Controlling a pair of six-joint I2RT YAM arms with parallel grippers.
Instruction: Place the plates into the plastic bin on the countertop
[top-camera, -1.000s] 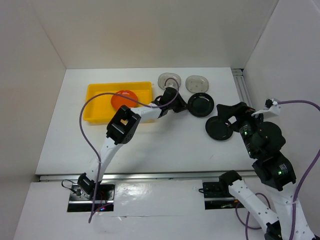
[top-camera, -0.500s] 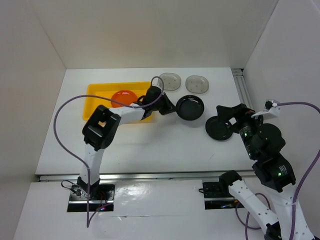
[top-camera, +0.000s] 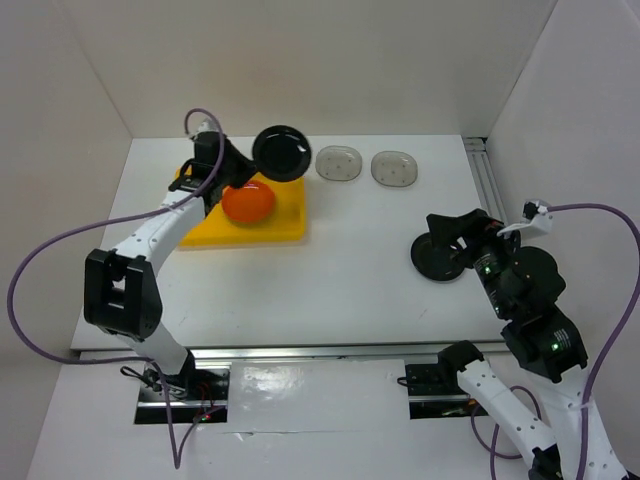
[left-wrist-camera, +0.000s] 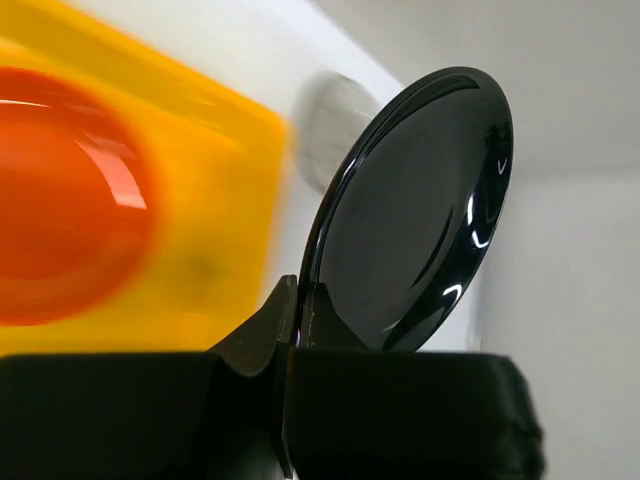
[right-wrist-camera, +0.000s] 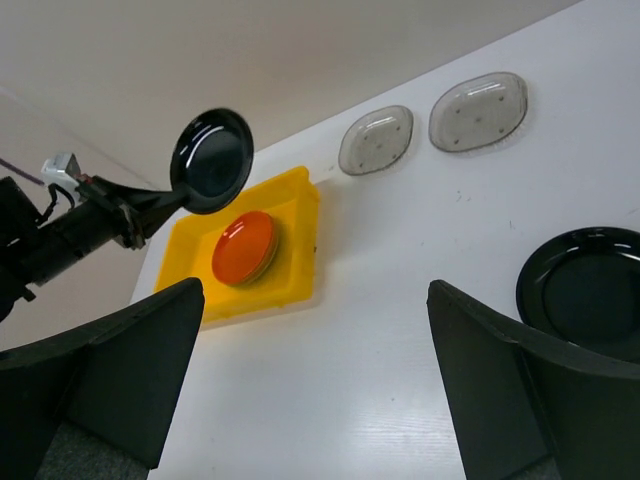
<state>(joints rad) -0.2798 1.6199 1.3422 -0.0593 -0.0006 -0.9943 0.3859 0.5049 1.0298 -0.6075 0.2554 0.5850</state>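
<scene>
My left gripper shifts the black plate to the left in the top view next, then lowers it into the bin (top-camera: 288, 212) over the orange plate (top-camera: 247, 203).
My left gripper (top-camera: 252, 161) is shut on the rim of a round black plate (top-camera: 281, 152) and holds it tilted in the air above the far right part of the yellow plastic bin (top-camera: 288, 212). In the left wrist view the fingers (left-wrist-camera: 270, 325) pinch the plate's (left-wrist-camera: 420, 210) lower edge. An orange plate (top-camera: 247, 203) lies in the bin. Two grey oblong dotted plates (top-camera: 339, 162) (top-camera: 394, 168) lie on the white countertop at the back. A second black plate (top-camera: 430, 266) lies at the right, below my open, empty right gripper (top-camera: 445, 242). The edge of a lime-green plate is in view under the orange plate.
White walls close in the countertop (top-camera: 350, 280) at the back and both sides. A metal rail (top-camera: 484, 170) runs along the right edge. The left arm's purple cable (top-camera: 40, 260) loops over the left side.
My left arm has swung left and up with the black plate, from the middle of the table to above the bin. The right gripper has hardly moved.
</scene>
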